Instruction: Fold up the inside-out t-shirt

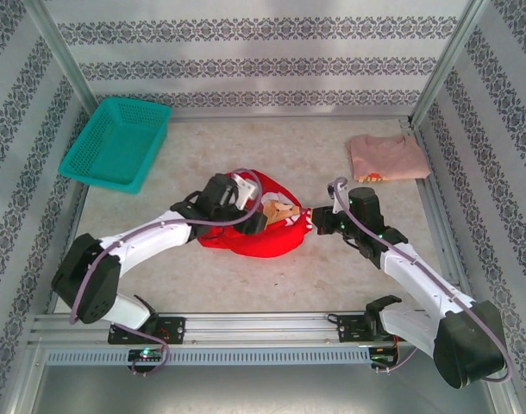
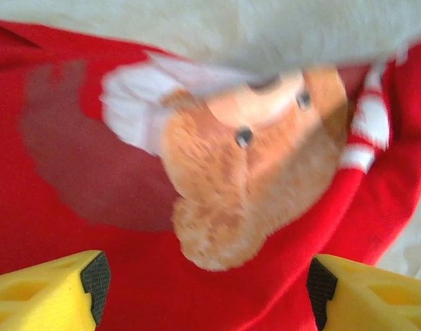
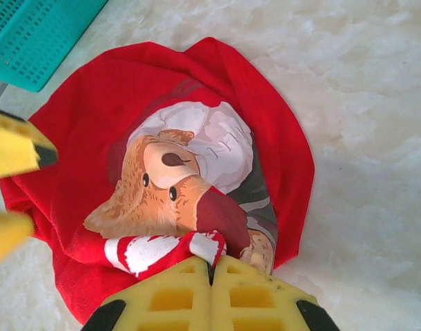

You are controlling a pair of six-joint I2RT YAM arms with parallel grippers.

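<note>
Next, my right gripper first carries the red-and-white fold outward and slightly up, then releases it, because the shirt lies bunched.
The t-shirt lies bunched in the middle of the table, bright red with a bear print facing up. My left gripper hovers over its left part. In the left wrist view this gripper is open, its yellow fingers wide apart just above the red cloth with nothing between them. My right gripper is at the shirt's right edge. In the right wrist view it is shut on a red-and-white fold of the t-shirt. The left gripper's fingers show at the left edge of that view.
A teal basket stands at the back left, its corner also in the right wrist view. A folded pale pink shirt lies at the back right. Metal frame posts and patterned walls bound the table.
</note>
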